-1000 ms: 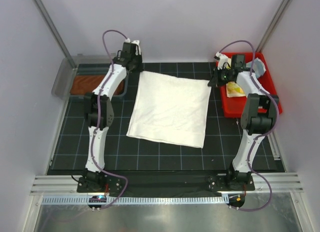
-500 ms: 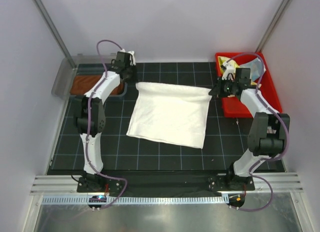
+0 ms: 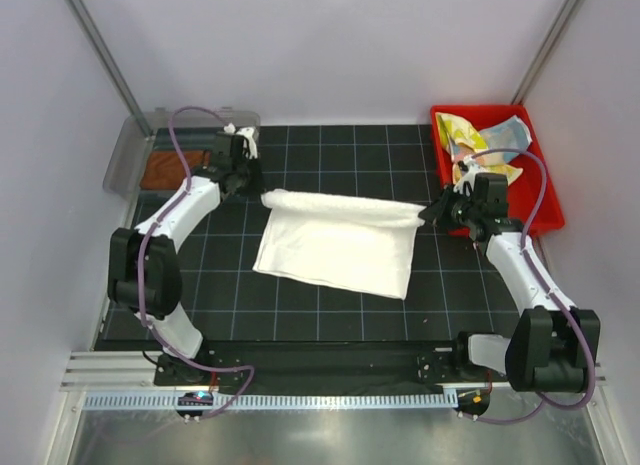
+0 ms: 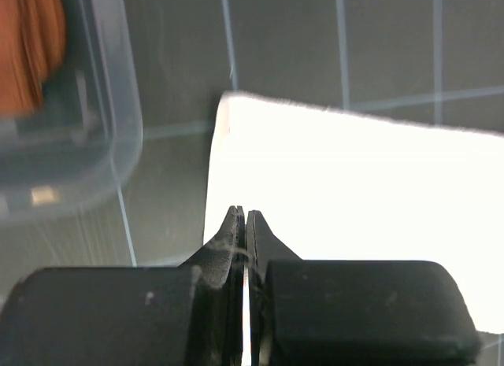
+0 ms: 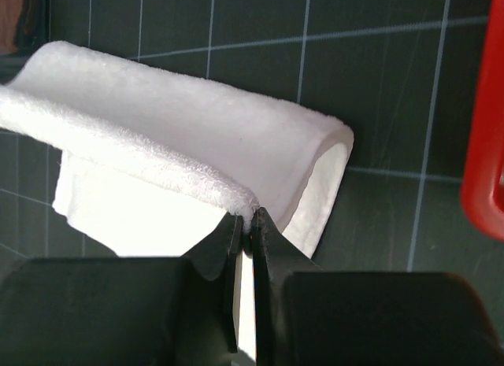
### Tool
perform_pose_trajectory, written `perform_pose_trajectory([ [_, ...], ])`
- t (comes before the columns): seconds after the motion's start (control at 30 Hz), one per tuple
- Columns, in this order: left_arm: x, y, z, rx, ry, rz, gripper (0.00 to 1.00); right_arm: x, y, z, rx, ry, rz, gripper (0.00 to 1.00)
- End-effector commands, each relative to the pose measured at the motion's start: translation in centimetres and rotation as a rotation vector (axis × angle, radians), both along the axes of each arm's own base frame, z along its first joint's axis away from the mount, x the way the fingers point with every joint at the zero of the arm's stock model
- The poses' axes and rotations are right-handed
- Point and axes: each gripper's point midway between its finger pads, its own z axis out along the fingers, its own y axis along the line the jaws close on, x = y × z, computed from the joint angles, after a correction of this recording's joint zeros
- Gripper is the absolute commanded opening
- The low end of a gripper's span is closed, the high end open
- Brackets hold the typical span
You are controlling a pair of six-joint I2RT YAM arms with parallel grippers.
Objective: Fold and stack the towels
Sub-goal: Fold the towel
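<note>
Next, my right gripper draws back and down toward the towel's near edge (image 3: pixel 400 292) to release the towel's pinched corner, since that edge lies below and back of it.
A large white towel (image 3: pixel 340 245) lies on the black grid mat, its far edge lifted and rolled over toward the near side. My left gripper (image 3: pixel 257 192) is shut on the far-left corner of the white towel (image 4: pixel 354 193), and a thin white sliver shows between the fingertips (image 4: pixel 235 224). My right gripper (image 3: pixel 426 218) is shut on the far-right corner; the terry edge of the towel (image 5: pixel 181 138) is pinched at the right gripper's tips (image 5: pixel 250 218). A rust-brown towel (image 3: pixel 163 169) lies in the clear bin. A pale yellow patterned towel (image 3: pixel 458 137) and a light-blue towel (image 3: pixel 505 135) lie in the red bin.
The clear plastic bin (image 3: pixel 125 157) stands at the mat's far left, and its wall (image 4: pixel 118 138) is close to my left gripper. The red bin (image 3: pixel 545 200) stands at the far right, its rim (image 5: pixel 482 146) just right of the right gripper. Grey walls surround the mat.
Both grippers have moved toward the near side with the white towel's far edge, rolling it over the rest. The right arm has moved back over the red bin's near part, uncovering the towels in it.
</note>
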Motion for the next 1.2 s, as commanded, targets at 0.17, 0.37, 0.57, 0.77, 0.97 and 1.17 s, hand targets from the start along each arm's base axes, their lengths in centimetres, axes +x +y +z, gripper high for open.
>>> perform_pose_trajectory([
  [0.17,-2.6,2.4,-0.8,0.03,-0.002,0.063,0.0,-3.3,0.5,-2.4,0.092,0.09,-0.137,0.01],
  [0.37,-3.9,2.7,-1.3,0.02,0.009,0.085,0.0,-5.5,1.3,-4.0,0.127,0.115,-0.148,0.01],
  [0.57,-5.8,3.0,-2.7,0.021,0.058,0.098,0.0,-7.8,1.4,-5.3,0.133,0.153,-0.206,0.04],
  [0.77,-7.4,3.9,-3.7,0.026,0.084,0.151,0.0,-9.6,0.9,-6.0,0.125,0.18,-0.238,0.06],
  [0.97,-8.6,4.3,-3.2,0.021,0.069,0.164,0.0,-9.9,0.9,-5.2,0.134,0.123,-0.236,0.06],
  [1.17,-9.5,5.3,-4.1,0.058,0.109,0.213,0.0,-11.0,1.8,-6.2,0.222,0.163,-0.258,0.18],
])
